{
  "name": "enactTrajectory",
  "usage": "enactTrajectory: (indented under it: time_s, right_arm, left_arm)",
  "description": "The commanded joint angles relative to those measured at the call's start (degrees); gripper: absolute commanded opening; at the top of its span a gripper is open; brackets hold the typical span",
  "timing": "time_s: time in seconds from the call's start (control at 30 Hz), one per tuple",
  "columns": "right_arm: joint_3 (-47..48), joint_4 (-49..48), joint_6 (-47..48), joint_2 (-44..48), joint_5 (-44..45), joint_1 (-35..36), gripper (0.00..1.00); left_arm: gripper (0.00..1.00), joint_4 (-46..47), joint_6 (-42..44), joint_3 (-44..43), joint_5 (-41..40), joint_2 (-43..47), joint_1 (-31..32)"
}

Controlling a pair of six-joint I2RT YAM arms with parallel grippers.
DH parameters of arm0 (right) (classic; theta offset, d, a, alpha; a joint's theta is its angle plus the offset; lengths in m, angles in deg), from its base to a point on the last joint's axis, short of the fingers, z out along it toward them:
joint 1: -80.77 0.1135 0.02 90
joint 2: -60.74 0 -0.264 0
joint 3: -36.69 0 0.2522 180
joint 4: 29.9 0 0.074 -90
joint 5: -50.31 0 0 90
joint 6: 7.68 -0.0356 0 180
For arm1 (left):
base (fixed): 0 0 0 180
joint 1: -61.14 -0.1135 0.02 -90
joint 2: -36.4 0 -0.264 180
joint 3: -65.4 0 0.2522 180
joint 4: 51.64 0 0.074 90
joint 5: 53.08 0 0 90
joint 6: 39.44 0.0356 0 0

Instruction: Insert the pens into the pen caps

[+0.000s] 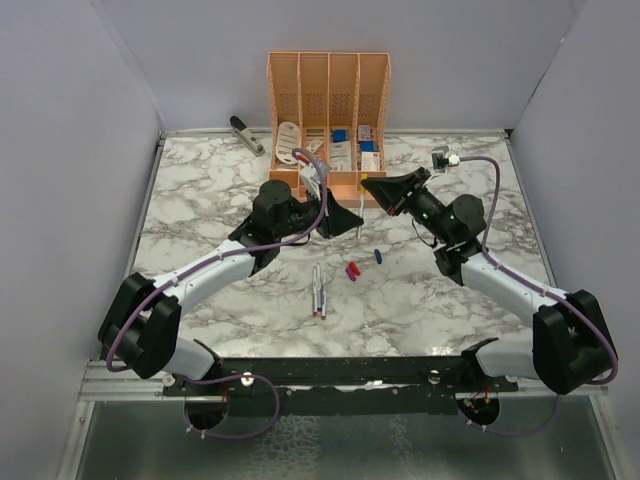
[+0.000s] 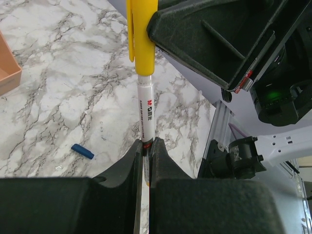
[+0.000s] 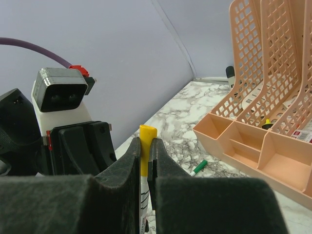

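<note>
My left gripper should next swing left in the top view, go down, and let go of the capped white pen on the open marble (image 1: pixel 288 258) beside the green-capped pen.
A white pen (image 2: pixel 146 105) stands between the fingers of my left gripper (image 2: pixel 147 144), which is shut on its lower barrel. The pen's upper end sits inside a yellow pen cap (image 2: pixel 141 41). My right gripper (image 3: pixel 146 146) is shut on that yellow cap (image 3: pixel 146 134), with the pen barrel (image 3: pixel 145 195) running down below its fingers. In the top view the two grippers (image 1: pixel 350 222) (image 1: pixel 370 187) meet above the table's middle. Three uncapped pens (image 1: pixel 317 290) lie loose on the marble, with red and purple caps (image 1: pixel 352 270) and a blue cap (image 1: pixel 377 256) near them. The blue cap (image 2: pixel 82 151) also shows in the left wrist view.
A peach organiser (image 1: pixel 328 110) with white and blue items stands at the back centre, its tray (image 3: pixel 253 146) close to my right gripper. A green-capped pen (image 3: pixel 199 167) lies by the tray. A grey stapler (image 1: pixel 246 134) lies at the back left.
</note>
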Motion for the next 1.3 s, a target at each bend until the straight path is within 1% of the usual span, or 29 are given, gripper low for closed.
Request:
enactTrajectory:
  time_s: [0.0,0.2,0.5,0.63,0.77,1.13,1.27]
  right_arm:
    - [-1.7,1.6,0.6,-1.0,-2.7,0.3,0.01]
    - [-1.9,4.7,1.1,-0.8,-4.5,0.4,0.01]
    - [0.8,14.0,3.7,-2.3,-7.2,0.5,0.01]
    - [2.7,20.7,7.2,-2.6,-6.9,0.9,0.01]
    - [3.6,25.0,10.9,-3.1,-6.4,2.5,0.01]
    - [3.4,30.9,16.3,-5.2,-2.1,7.0,0.01]
    - [3.5,31.8,17.1,-5.5,-0.6,8.3,0.01]
  left_arm:
    - [0.00,6.5,-0.7,-4.0,-0.9,0.2,-0.3]
    - [0.00,8.8,-0.6,-4.4,-4.3,1.0,-0.4]
    - [0.00,10.5,0.4,-5.2,-7.2,1.4,-0.5]
    - [0.00,10.5,1.2,-4.9,-10.1,2.2,-0.7]
    - [0.00,10.5,1.5,-5.3,-12.1,2.7,-1.2]
    - [0.00,10.5,2.5,-6.2,-16.2,4.0,-3.9]
    - [0.00,10.4,2.6,-6.0,-16.2,4.9,-5.4]
